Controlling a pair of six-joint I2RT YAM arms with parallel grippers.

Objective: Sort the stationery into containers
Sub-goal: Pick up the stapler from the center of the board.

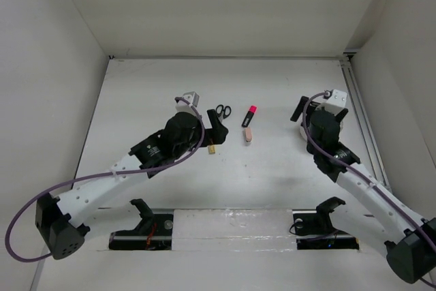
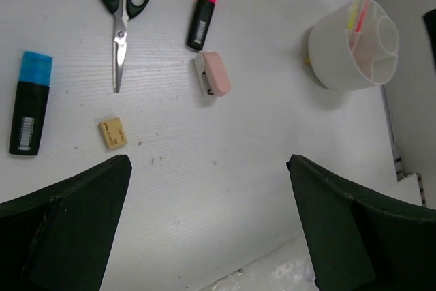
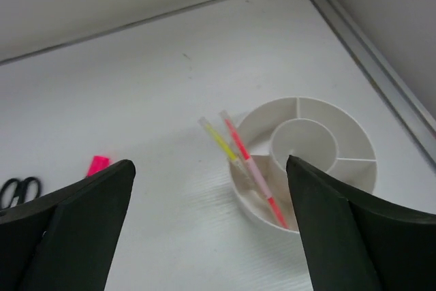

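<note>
My left gripper lowers toward the right in the top view onto the near half of the pink stapler next, since both its long sides have bare table beside them.
In the left wrist view the black-handled scissors (image 2: 121,11), the blue-cap marker (image 2: 30,103), the pink-cap marker (image 2: 202,15), the pink stapler (image 2: 212,74) and the tan eraser (image 2: 112,133) lie loose on the table. The round white tub (image 2: 330,59) stands at the right. In the right wrist view the tub (image 3: 272,117) holds the pale yellow stick (image 3: 219,140) and the thin red pen (image 3: 248,165), both leaning out of one outer compartment. My left gripper (image 2: 208,230) is open and empty, above the table near the eraser and stapler. My right gripper (image 3: 210,230) is open and empty, just short of the tub.
From above, the scissors (image 1: 223,110), pink-cap marker (image 1: 250,116), pink stapler (image 1: 248,134) and tan eraser (image 1: 212,148) lie mid-table beside my left gripper (image 1: 215,134). My right arm (image 1: 327,131) covers most of the tub. White walls enclose the table; a rail (image 1: 361,114) runs along the right side.
</note>
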